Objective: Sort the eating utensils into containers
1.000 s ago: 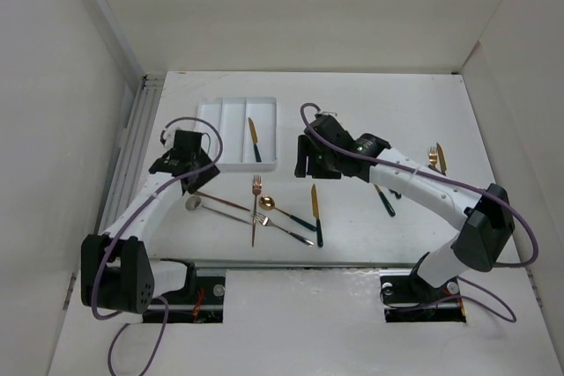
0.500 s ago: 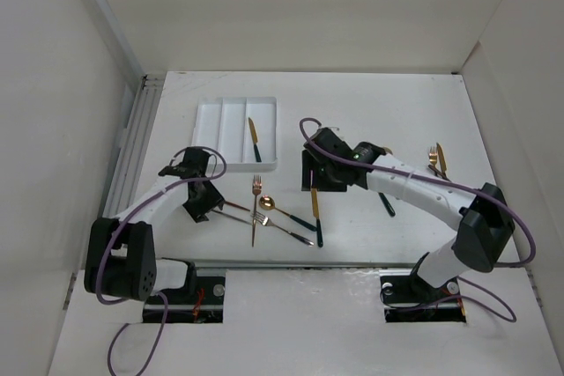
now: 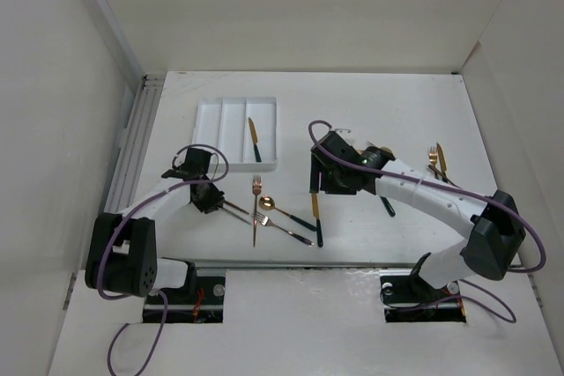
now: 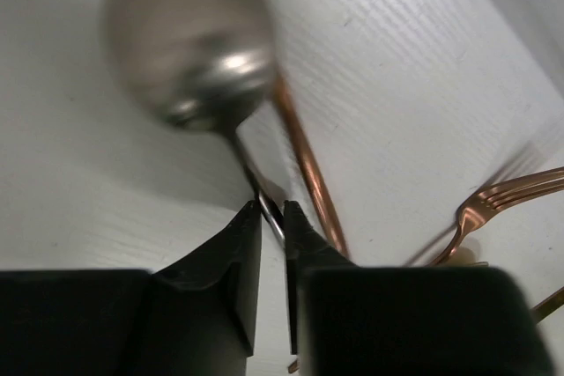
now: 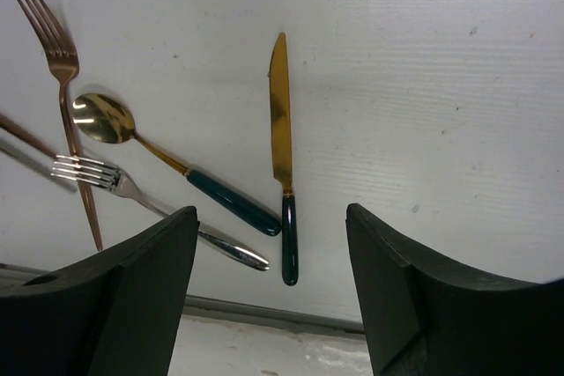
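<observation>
My left gripper lifts the silver spoon next, moves outward over the tray's middle section (image 3: 233,131) and lowers to release it, since that section stands empty beside the knife.
The white three-compartment tray (image 3: 220,121) sits at the back left with one gold knife (image 3: 254,140) in its right compartment. My left gripper (image 3: 208,196) is low on the table, its jaws shut on the thin handle of a silver spoon (image 4: 189,59), next to a copper handle (image 4: 304,156). My right gripper (image 3: 315,180) is open and empty, hovering over a gold knife with a green handle (image 5: 282,147), which lies between its fingers (image 5: 141,288) in the right wrist view.
A copper fork (image 3: 256,209), a gold spoon with a green handle (image 3: 267,203) and a silver fork (image 3: 284,229) lie crossed between the arms. A green-handled utensil (image 3: 385,200) and a gold fork and knife (image 3: 436,158) lie to the right. The table's near edge is close.
My left gripper has moved from beside the tray down to the silver spoon and closed on its handle. My right gripper has moved toward the near side, over the gold knife.
</observation>
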Robot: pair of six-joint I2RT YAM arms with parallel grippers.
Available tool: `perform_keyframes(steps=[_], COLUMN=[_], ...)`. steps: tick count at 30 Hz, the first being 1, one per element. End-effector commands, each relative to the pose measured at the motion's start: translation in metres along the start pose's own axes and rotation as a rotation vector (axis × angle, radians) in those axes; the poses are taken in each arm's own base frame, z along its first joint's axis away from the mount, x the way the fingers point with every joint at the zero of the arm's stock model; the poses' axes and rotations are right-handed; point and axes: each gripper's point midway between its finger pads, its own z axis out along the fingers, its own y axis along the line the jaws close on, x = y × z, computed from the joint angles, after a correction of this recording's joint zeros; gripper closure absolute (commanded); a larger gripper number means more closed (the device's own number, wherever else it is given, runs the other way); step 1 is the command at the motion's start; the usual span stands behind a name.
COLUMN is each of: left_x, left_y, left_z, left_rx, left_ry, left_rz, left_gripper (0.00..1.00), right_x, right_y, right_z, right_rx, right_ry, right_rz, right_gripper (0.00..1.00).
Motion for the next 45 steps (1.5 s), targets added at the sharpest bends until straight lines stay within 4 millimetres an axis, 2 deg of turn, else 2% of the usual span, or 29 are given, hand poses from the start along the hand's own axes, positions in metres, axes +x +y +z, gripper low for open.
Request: perform_keyframes(steps=[1, 2, 9, 12, 13, 14, 16, 19, 23, 25, 26, 28, 29, 30, 31, 32, 33, 34, 35, 36, 37, 38, 39, 40, 41, 42, 43, 44, 45], left_x=[0.012, 0.012, 0.011, -0.003, -0.014, -0.015, -0.028, -0.038, -0.043, -0.051, -0.054, -0.073, -0.075, -0.089, -0.097, -0.105, -0.112, -0.13, -0.139, -0.146, -0.159, -0.166, -0.171, -0.17, -0.179, -0.181, -0.177, -0.181, -0.181], left_y=[0.026, 0.026, 0.025, 0.012, 0.001, -0.002, -0.016, -0.024, -0.025, -0.029, -0.034, -0.06, -0.07, -0.087, -0.097, -0.104, -0.109, -0.126, -0.135, -0.145, -0.161, -0.168, -0.173, -0.178, -0.188, -0.19, -0.191, -0.201, -0.203], left_z=[0.017, 0.017, 0.013, -0.004, -0.014, -0.022, -0.038, -0.057, -0.079, -0.091, -0.095, -0.107, -0.102, -0.113, -0.114, -0.115, -0.104, -0.115, -0.116, -0.104, -0.112, -0.109, -0.105, -0.085, -0.086, -0.079, -0.059, -0.06, -0.054], left_rx=[-0.089, -0.089, -0.073, -0.06, -0.038, -0.034, 0.003, 0.043, 0.066, 0.079, 0.092, 0.191, 0.217, 0.244, 0.256, 0.254, 0.225, 0.243, 0.247, 0.248, 0.275, 0.273, 0.267, 0.267, 0.273, 0.263, 0.252, 0.275, 0.276], left_ry=[0.01, 0.01, 0.01, 0.0, -0.02, -0.007, -0.043, -0.085, -0.127, -0.158, -0.169, -0.248, -0.237, -0.278, -0.293, -0.304, -0.287, -0.342, -0.361, -0.358, -0.397, -0.409, -0.408, -0.363, -0.382, -0.369, -0.317, -0.323, -0.305], left_rz=[0.016, 0.016, 0.058, 0.099, 0.132, 0.147, 0.157, 0.177, 0.173, 0.212, 0.242, 0.326, 0.449, 0.495, 0.541, 0.577, 0.605, 0.664, 0.694, 0.728, 0.761, 0.794, 0.811, 0.839, 0.848, 0.868, 0.874, 0.876, 0.894], left_gripper=[0.95, 1.0, 1.0, 1.0, 1.0, 1.0, 1.0, 1.0, 1.0, 1.0, 1.0, 1.0, 1.0, 1.0, 1.0, 1.0, 1.0, 1.0, 1.0, 1.0, 1.0, 1.0, 1.0, 1.0, 1.0, 1.0, 1.0, 1.0, 1.0], right_x=[-0.01, -0.011, -0.015, -0.018, -0.022, -0.022, -0.029, -0.036, -0.048, -0.057, -0.06, -0.069, -0.076, -0.083, -0.088, -0.093, -0.095, -0.105, -0.107, -0.114, -0.117, -0.121, -0.125, -0.126, -0.131, -0.129, -0.126, -0.129, -0.129], right_y=[-0.003, -0.004, -0.009, -0.008, -0.006, -0.006, 0.0, 0.006, 0.015, 0.023, 0.024, 0.032, 0.036, 0.043, 0.046, 0.051, 0.058, 0.057, 0.057, 0.061, 0.061, 0.06, 0.06, 0.057, 0.055, 0.054, 0.054, 0.05, 0.051], right_z=[-0.012, -0.011, -0.013, -0.015, -0.017, -0.017, -0.019, -0.017, -0.02, -0.022, -0.024, -0.025, -0.028, -0.029, -0.032, -0.03, -0.029, -0.031, -0.025, -0.025, -0.021, -0.02, -0.015, -0.009, -0.009, -0.003, 0.003, 0.004, 0.008], right_rx=[0.012, 0.018, 0.044, 0.045, 0.037, 0.037, 0.023, 0.012, -0.016, -0.029, -0.035, -0.046, -0.061, -0.075, -0.085, -0.093, -0.118, -0.13, -0.139, -0.171, -0.196, -0.207, -0.211, -0.198, -0.198, -0.189, -0.181, -0.174, -0.173], right_ry=[-0.058, -0.064, -0.078, -0.09, -0.098, -0.098, -0.113, -0.126, -0.16, -0.178, -0.186, -0.205, -0.225, -0.244, -0.26, -0.277, -0.276, -0.291, -0.284, -0.298, -0.283, -0.288, -0.291, -0.281, -0.296, -0.286, -0.273, -0.276, -0.274], right_rz=[0.013, 0.013, 0.001, -0.007, -0.016, -0.016, -0.035, -0.064, -0.103, -0.126, -0.135, -0.168, -0.173, -0.18, -0.188, -0.214, -0.227, -0.218, -0.237, -0.23, -0.216, -0.218, -0.221, -0.217, -0.221, -0.238, -0.241, -0.243, -0.244], right_gripper=[0.26, 0.26, 0.26, 0.26, 0.26, 0.26, 0.26, 0.26, 0.26, 0.26, 0.26, 0.26, 0.26, 0.26, 0.25, 0.25, 0.25, 0.25, 0.25, 0.25, 0.25, 0.25, 0.25, 0.25, 0.25, 0.25, 0.25, 0.25, 0.25])
